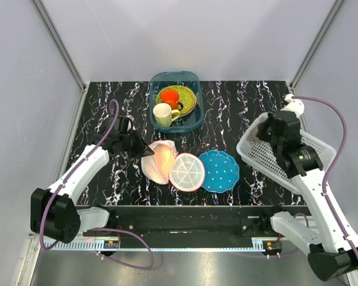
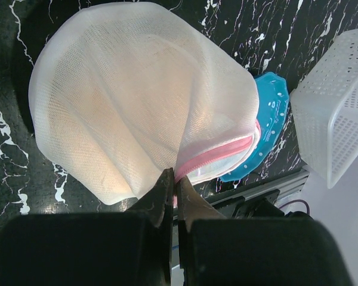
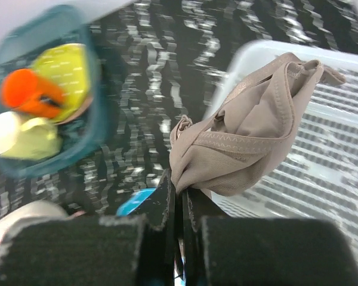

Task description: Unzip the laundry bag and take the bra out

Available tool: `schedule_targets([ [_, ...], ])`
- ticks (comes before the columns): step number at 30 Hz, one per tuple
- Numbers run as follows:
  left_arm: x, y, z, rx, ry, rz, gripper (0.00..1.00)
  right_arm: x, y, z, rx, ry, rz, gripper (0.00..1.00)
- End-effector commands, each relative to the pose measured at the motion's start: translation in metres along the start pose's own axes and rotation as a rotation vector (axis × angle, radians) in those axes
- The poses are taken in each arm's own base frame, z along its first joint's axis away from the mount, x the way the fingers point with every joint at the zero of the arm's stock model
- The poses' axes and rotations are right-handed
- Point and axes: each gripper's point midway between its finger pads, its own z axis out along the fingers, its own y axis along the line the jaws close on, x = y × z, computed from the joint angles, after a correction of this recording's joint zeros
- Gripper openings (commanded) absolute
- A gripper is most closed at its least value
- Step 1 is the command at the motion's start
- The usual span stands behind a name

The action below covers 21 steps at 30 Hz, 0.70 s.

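My right gripper will next go to the right in the top view, over the white basket's bottom, and release the beige bra (image 3: 256, 137), because it dangles near the basket's rim.
The laundry bag (image 1: 167, 162) lies open at the table's middle, one white mesh half raised and the other flat. My left gripper (image 1: 144, 151) is shut on its pink zipper trim (image 2: 218, 154) and holds the mesh half (image 2: 137, 101) up. In the left wrist view the jaws (image 2: 174, 179) are pressed together on the trim. My right gripper (image 1: 266, 132) hangs over the white basket. In the right wrist view it (image 3: 182, 187) is shut on the beige bra (image 3: 256, 137), which dangles over the basket's rim.
A white perforated basket (image 1: 313, 149) stands at the right and shows in the right wrist view (image 3: 322, 179). A blue dotted plate (image 1: 221, 171) lies beside the bag. A teal bin (image 1: 192, 119) at the back holds cups and a plate.
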Motion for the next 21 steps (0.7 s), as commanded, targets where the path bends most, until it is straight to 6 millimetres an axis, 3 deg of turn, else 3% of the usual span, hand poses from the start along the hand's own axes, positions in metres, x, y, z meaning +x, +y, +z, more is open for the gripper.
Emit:
schedule_targets([
  [1, -0.011, -0.015, -0.004, 0.044, -0.034, 0.045, 0.00, 0.006, -0.066, -0.006, 0.216, -0.015, 0.028, 0.00],
  [2, -0.011, -0.015, -0.003, 0.044, -0.032, 0.049, 0.00, 0.005, -0.078, -0.006, 0.246, -0.021, 0.055, 0.00],
  [12, -0.012, -0.016, -0.003, 0.049, -0.031, 0.068, 0.00, 0.011, -0.105, 0.010, 0.317, 0.018, 0.103, 0.00],
  [13, -0.011, -0.015, -0.003, 0.047, -0.030, 0.069, 0.00, 0.013, -0.107, 0.012, 0.328, 0.020, 0.109, 0.18],
  [14, -0.012, -0.016, -0.004, 0.050, -0.033, 0.070, 0.00, 0.018, -0.107, 0.018, 0.323, 0.048, 0.098, 0.50],
  [15, -0.012, -0.016, -0.004, 0.050, -0.033, 0.072, 0.00, 0.020, -0.106, 0.020, 0.320, 0.064, 0.092, 0.99],
  [19, -0.012, -0.017, -0.004, 0.050, -0.032, 0.078, 0.00, 0.018, -0.071, 0.028, 0.138, 0.106, 0.105, 1.00],
  [21, -0.011, -0.015, -0.004, 0.046, -0.031, 0.076, 0.00, 0.015, -0.037, 0.030, -0.032, 0.109, 0.135, 1.00],
])
